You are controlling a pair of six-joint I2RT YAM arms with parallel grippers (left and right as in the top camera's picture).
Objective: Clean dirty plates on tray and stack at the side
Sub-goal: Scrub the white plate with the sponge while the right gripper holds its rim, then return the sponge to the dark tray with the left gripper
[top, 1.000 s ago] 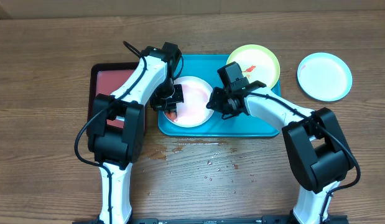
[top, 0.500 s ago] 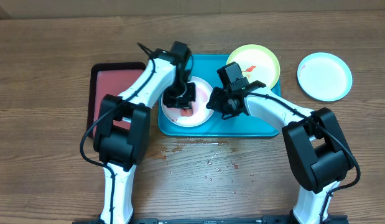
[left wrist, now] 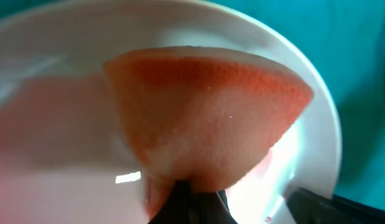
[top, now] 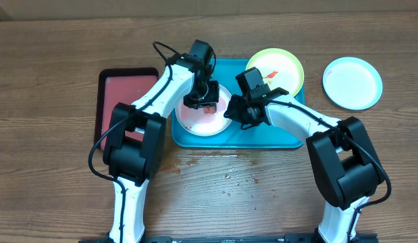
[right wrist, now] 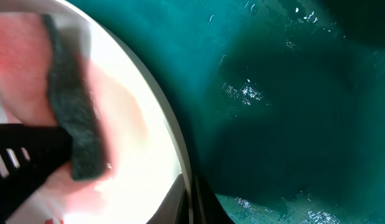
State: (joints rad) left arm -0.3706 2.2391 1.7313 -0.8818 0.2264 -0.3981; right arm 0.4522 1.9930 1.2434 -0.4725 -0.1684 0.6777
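I should lift my left gripper off the plate, then move it over the red tray (top: 127, 92) beside the teal one to drop the sponge in from above, as that tray of reddish water has open room for it.
The white plate (top: 195, 121) lies on the left of the teal tray (top: 266, 129), its centre smeared pink. My left gripper (top: 206, 101) is shut on a sauce-stained sponge (left wrist: 204, 118) and presses it on the plate's middle. My right gripper (top: 233, 111) is shut on the white plate's right rim (right wrist: 170, 134), one finger on each side (right wrist: 192, 202). The sponge's dark scrub side shows in the right wrist view (right wrist: 74, 124). The yellow-green plate (top: 276, 71) with a red smear sits at the tray's back right. The light blue plate (top: 352, 82) lies on the table to the right of the tray.
A smaller black-rimmed red tray (top: 124, 101) lies left of the teal tray. Water drops and red specks (top: 222, 172) are spattered on the wooden table in front of the tray.
My left gripper has swept the sponge from the plate's left side across to its middle. The right gripper has stayed on the rim.
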